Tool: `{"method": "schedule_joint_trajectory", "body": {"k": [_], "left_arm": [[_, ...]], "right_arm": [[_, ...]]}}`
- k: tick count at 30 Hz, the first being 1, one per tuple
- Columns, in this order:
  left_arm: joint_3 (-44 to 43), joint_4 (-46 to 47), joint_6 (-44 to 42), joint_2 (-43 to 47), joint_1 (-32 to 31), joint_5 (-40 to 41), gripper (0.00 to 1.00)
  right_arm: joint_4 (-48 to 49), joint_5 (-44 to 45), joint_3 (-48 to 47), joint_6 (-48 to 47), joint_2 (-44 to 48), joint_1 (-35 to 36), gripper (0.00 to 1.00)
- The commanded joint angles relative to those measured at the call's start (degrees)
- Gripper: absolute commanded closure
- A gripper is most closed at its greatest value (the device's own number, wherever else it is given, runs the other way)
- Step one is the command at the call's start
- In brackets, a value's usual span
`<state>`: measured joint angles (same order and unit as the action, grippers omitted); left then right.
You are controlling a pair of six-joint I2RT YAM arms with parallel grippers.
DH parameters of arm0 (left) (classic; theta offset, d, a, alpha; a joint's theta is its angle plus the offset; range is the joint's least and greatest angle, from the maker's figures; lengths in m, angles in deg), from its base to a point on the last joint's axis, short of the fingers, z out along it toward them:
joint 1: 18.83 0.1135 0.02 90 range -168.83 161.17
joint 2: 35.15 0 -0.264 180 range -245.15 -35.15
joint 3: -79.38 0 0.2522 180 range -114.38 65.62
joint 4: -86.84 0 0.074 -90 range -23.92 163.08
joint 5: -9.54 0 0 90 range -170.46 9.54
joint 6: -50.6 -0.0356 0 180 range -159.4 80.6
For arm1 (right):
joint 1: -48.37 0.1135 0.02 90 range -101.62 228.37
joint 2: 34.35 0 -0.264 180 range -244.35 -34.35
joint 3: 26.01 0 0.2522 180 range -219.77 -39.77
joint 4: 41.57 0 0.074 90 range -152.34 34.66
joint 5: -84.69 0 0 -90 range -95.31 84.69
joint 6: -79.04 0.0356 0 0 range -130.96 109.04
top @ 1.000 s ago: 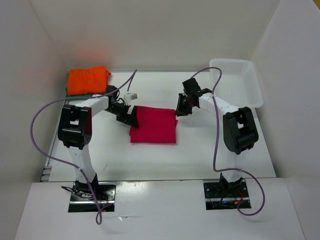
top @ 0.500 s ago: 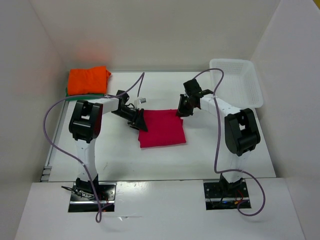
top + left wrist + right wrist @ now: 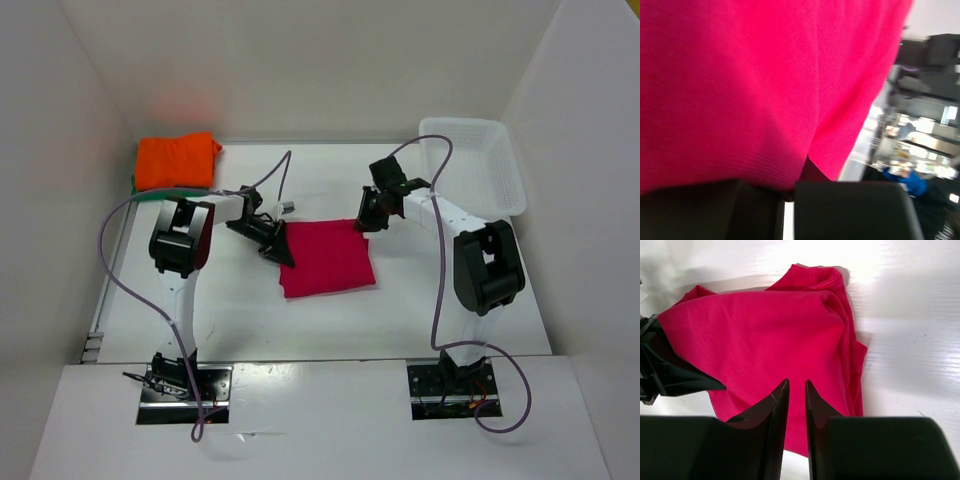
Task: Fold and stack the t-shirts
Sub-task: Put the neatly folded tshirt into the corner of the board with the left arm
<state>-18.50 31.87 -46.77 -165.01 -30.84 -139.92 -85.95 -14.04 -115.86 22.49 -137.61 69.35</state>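
The left gripper lifts outward over the orange t-shirt (image 3: 177,160) next, the top of the stack to its left in the top view, and releases the red t-shirt there.
A folded magenta-red t-shirt (image 3: 328,260) lies flat in the middle of the table. My left gripper (image 3: 281,247) sits at its left edge, shut on the cloth; in the left wrist view the red t-shirt (image 3: 755,85) fills the frame and its hem is pinched in the left gripper (image 3: 787,192). My right gripper (image 3: 366,220) is at the shirt's far right corner. Seen from the right wrist, the right gripper (image 3: 796,384) has its jaws a narrow gap apart over the red t-shirt (image 3: 765,335), with nothing between them. An orange t-shirt (image 3: 177,160) lies folded on a green t-shirt (image 3: 150,188) at the back left.
A white mesh basket (image 3: 478,163) stands at the back right. White walls close in the table on the left, back and right. Both arms' cables loop above the surface near the shirt.
My left gripper has moved right to the red shirt's left edge and closed on it. The shirt has slid a little to the right. The right gripper has barely shifted.
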Motion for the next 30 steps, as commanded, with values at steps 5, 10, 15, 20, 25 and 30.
{"method": "schedule_joint_trajectory", "body": {"k": [5, 10, 15, 20, 25, 30], "left_arm": [[-1.39, 5.7, -6.24, 11.56, 2.94, 29.81, 1.0], [-8.51, 2.28, -10.02, 12.61, 8.05, 39.93, 1.0], [-14.83, 2.28, -13.62, 12.62, 8.67, 52.32, 1.0], [-24.48, 1.05, -16.35, 9.73, 9.9, 60.68, 1.0], [-34.34, -1.05, -19.16, 6.82, 10.43, 67.01, 1.0], [-49.1, -8.43, -19.69, 0.24, 14.02, 66.32, 1.0]], "right_arm": [[-1.12, 1.26, -0.1, 0.39, 5.53, -2.25, 0.76], [-1.65, 1.78, -0.11, -0.76, 5.53, -2.78, 0.76], [-1.65, 1.79, -0.11, -0.76, 5.53, -2.78, 0.76], [-2.26, 2.4, -0.11, -1.28, 5.53, -2.78, 0.76], [-2.26, 2.4, 1.03, -1.81, 6.05, -3.31, 0.76], [-2.26, 2.4, 1.56, -2.34, 6.06, -3.31, 0.76]]}}
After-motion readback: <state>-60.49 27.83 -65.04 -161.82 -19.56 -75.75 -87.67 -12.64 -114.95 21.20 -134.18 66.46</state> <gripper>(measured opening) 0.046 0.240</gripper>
